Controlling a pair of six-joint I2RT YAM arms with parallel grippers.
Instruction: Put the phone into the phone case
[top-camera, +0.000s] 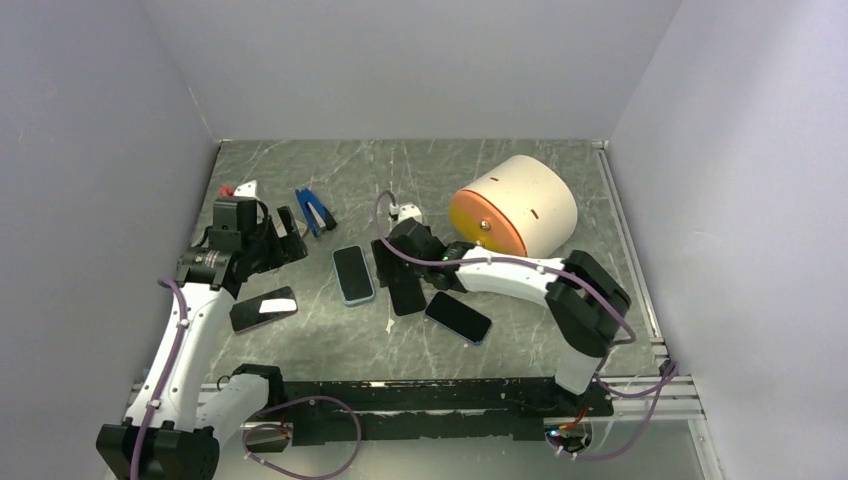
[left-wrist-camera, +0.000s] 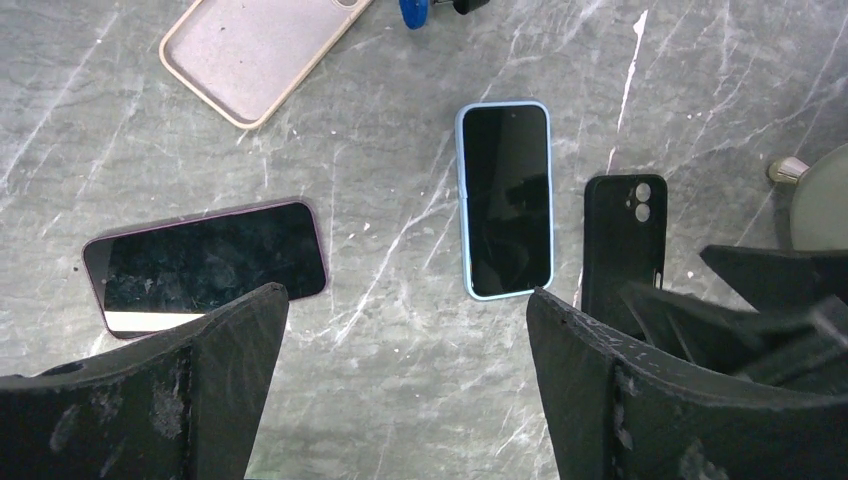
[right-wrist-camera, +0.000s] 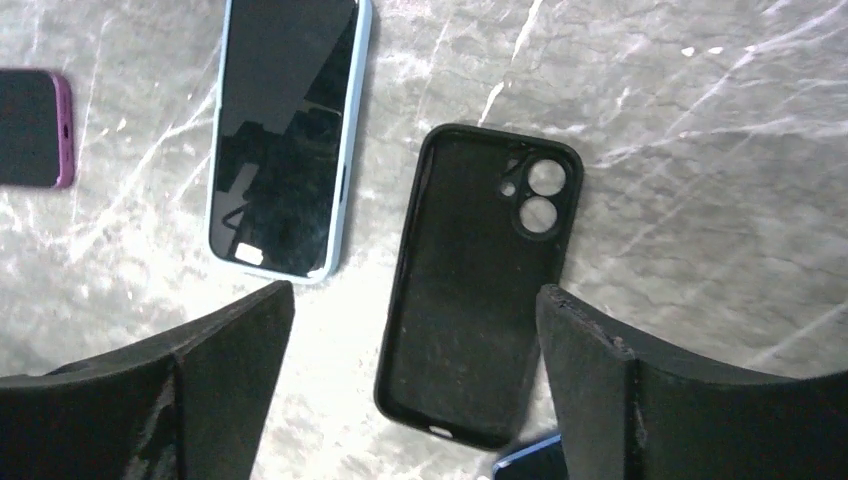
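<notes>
My right gripper turns and comes back and down astride the bare dark phone (top-camera: 458, 317) (right-wrist-camera: 540, 464) next, since the phone lies below and to its right in the top view.
An empty black phone case (right-wrist-camera: 480, 290) lies inside-up on the marbled table, with its camera cutouts at the far end; it also shows as the black phone case (top-camera: 405, 287) from above. My right gripper (right-wrist-camera: 415, 295) hangs open just over the case's near half, touching nothing. A bare dark phone (top-camera: 458, 317) with a blue edge lies to the right of the case, and only the phone's corner (right-wrist-camera: 530, 460) shows in the right wrist view. My left gripper (left-wrist-camera: 408, 295) stands open high over the table on the left, with nothing between its fingers.
A phone in a light-blue case (top-camera: 353, 274) lies left of the black case. A purple-cased phone (top-camera: 264, 308) sits further left. A beige empty case (left-wrist-camera: 255, 50) and a blue tool (top-camera: 313, 210) lie at the back left. A white and orange drum (top-camera: 515, 205) stands back right.
</notes>
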